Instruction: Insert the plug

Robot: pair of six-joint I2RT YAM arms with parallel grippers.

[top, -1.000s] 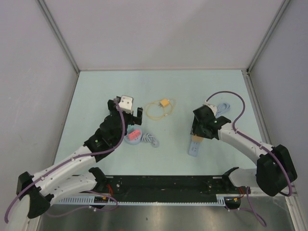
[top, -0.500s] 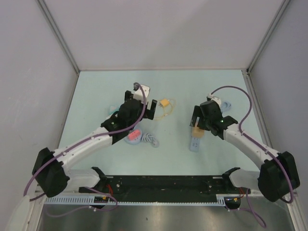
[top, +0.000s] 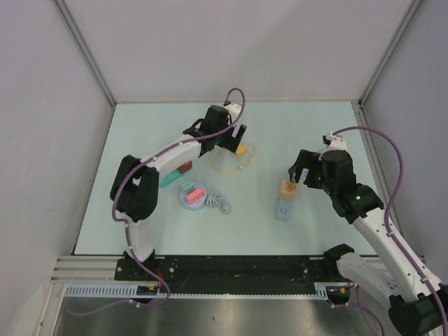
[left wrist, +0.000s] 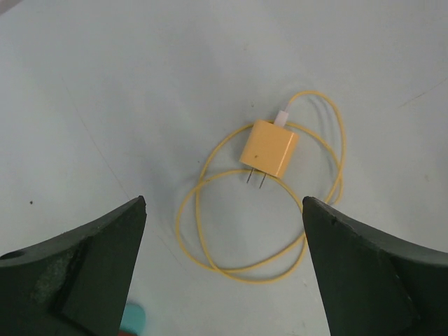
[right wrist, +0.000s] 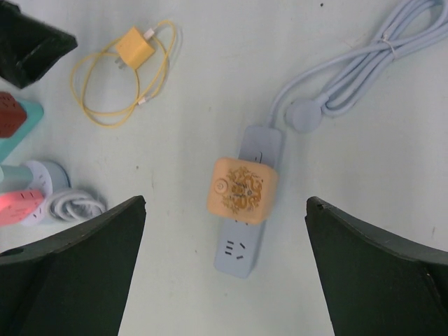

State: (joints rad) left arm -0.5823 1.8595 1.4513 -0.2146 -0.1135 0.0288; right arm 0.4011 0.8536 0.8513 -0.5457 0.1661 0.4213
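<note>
My left gripper comes down next around the yellow plug's body (top: 241, 149) (left wrist: 269, 149), which lies below it and to its right in the top view, leaving the yellow plug's pins clear.
A yellow charger plug (top: 239, 149) with its looped yellow cable lies on the table at the far middle. In the left wrist view the plug (left wrist: 269, 148) lies flat, prongs toward me. My left gripper (top: 234, 140) hovers over it, open and empty (left wrist: 224, 203). A light blue power strip (top: 282, 210) lies right of centre with an orange cube plug (top: 287, 189) seated in its middle. My right gripper (top: 302, 175) hangs open and empty (right wrist: 225, 201) above the strip (right wrist: 240, 249) and the cube (right wrist: 242, 190).
A round pale blue reel with a pink plug (top: 194, 196) and a white coiled cable (top: 221, 204) lie left of centre. A teal and red adapter (top: 175, 173) lies beside them. The strip's bundled cord (right wrist: 378, 63) lies at the far right. Walls close the table's sides and back.
My left arm has swung away from the pink plug and reel to over the yellow charger. My right gripper has risen almost straight up above the strip; the orange cube stays on the strip.
</note>
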